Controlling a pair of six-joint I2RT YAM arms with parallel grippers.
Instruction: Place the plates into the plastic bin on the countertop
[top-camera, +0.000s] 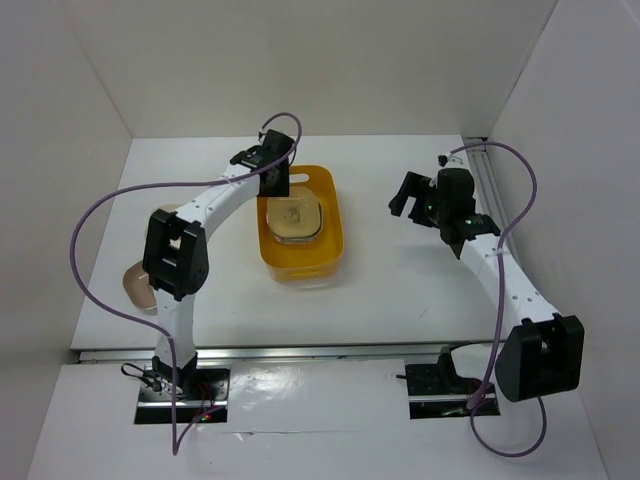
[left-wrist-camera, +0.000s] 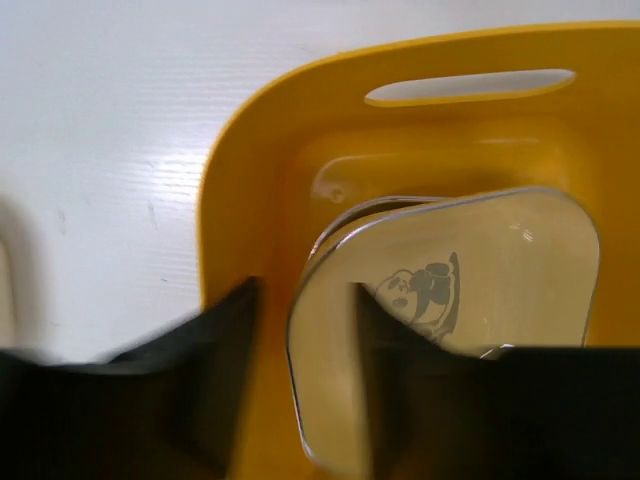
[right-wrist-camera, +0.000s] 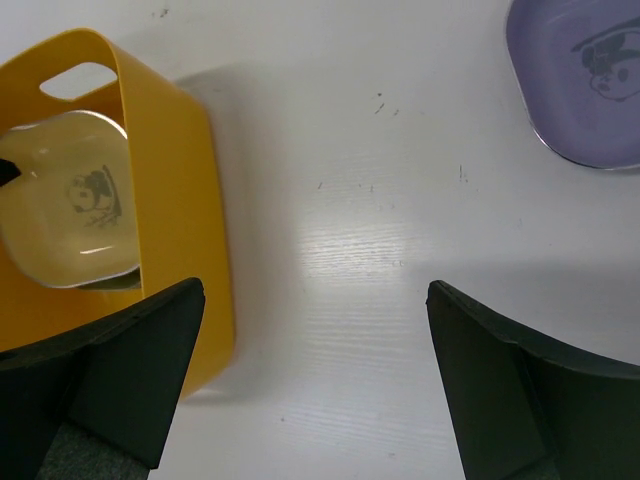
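The lavender plate is still outside the bin. My right gripper should move down and outward to it, with its open fingers on both sides of its bin-side rim (right-wrist-camera: 521, 88).
The yellow-orange plastic bin (top-camera: 332, 215) stands mid-table and holds a stack of plates; the top one is cream with a centre print (top-camera: 293, 220). My left gripper (top-camera: 273, 185) hangs over the bin's far-left corner. In the left wrist view the bin (left-wrist-camera: 250, 170) fills the centre and right, with bare white tabletop at the left. That gripper (left-wrist-camera: 303, 330) is open, its jaws straddling the cream plate's (left-wrist-camera: 500, 260) rim with a gap on the outer side. My right gripper (top-camera: 408, 196) is open and empty above bare countertop (right-wrist-camera: 370, 240), right of the bin (right-wrist-camera: 175, 150). A lavender plate (right-wrist-camera: 580, 90) lies ahead of it.
A tan plate (top-camera: 133, 285) lies at the left, partly behind my left arm, with a cream edge (top-camera: 163, 211) behind the elbow. White walls close the back and sides. A metal rail (top-camera: 490, 185) runs along the right wall.
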